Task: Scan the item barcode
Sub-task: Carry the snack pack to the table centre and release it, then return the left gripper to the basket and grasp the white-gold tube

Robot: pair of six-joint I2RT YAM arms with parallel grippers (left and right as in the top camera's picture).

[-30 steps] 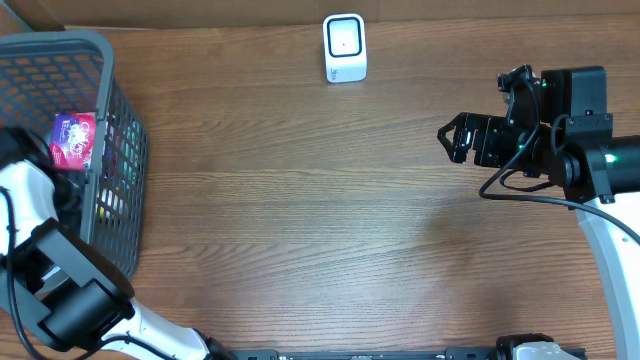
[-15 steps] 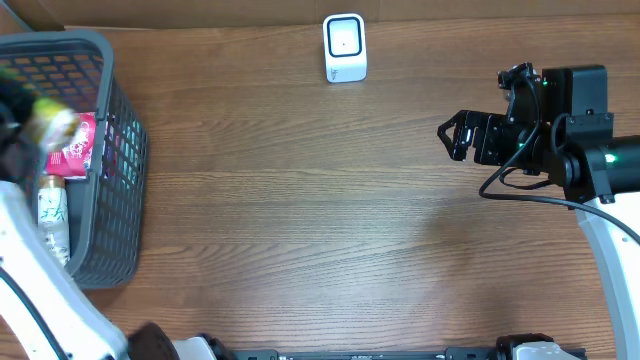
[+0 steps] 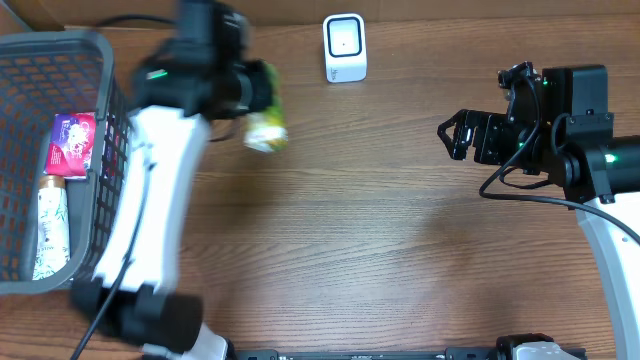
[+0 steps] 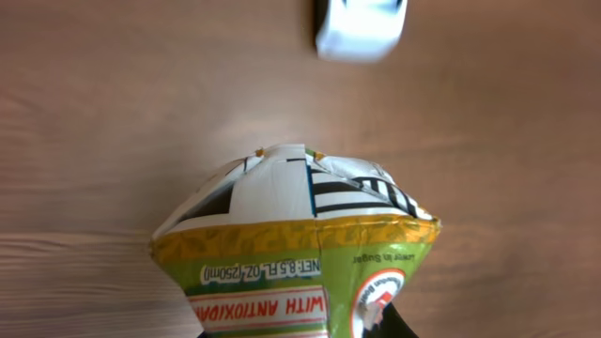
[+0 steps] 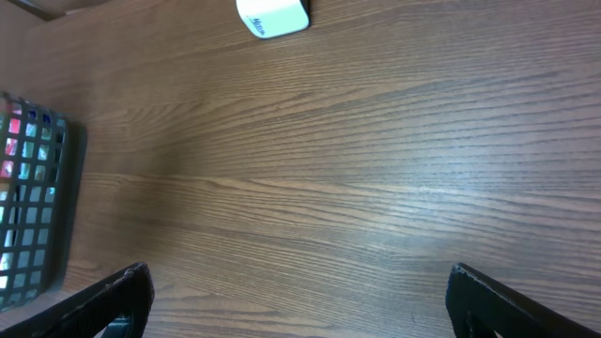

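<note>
My left gripper will move the carton (image 3: 267, 128) to the right in the overhead view. Then it will lower it onto the table in front of the scanner (image 3: 345, 47).
The item is a green and yellow drink carton (image 3: 267, 128) with a white folded top. My left gripper (image 3: 254, 92) is shut on it and holds it above the table, left of the white barcode scanner (image 3: 345, 47). In the left wrist view the carton (image 4: 291, 244) fills the lower half, its printed side faces the camera, and the scanner (image 4: 362, 23) shows blurred at the top edge. My right gripper (image 3: 455, 137) hangs open over the right side of the table with nothing between its fingers (image 5: 120, 297).
A grey plastic basket (image 3: 60, 45) stands at the far left, with a pink packet (image 3: 72, 140) and a white bottle (image 3: 50, 225) inside. The right wrist view shows the basket (image 5: 28, 207) at its left edge and the scanner (image 5: 272, 16) at the top.
My left arm has swung out of the basket and to the right with the carton, which now hangs over the table near the scanner. The right arm has not moved.
</note>
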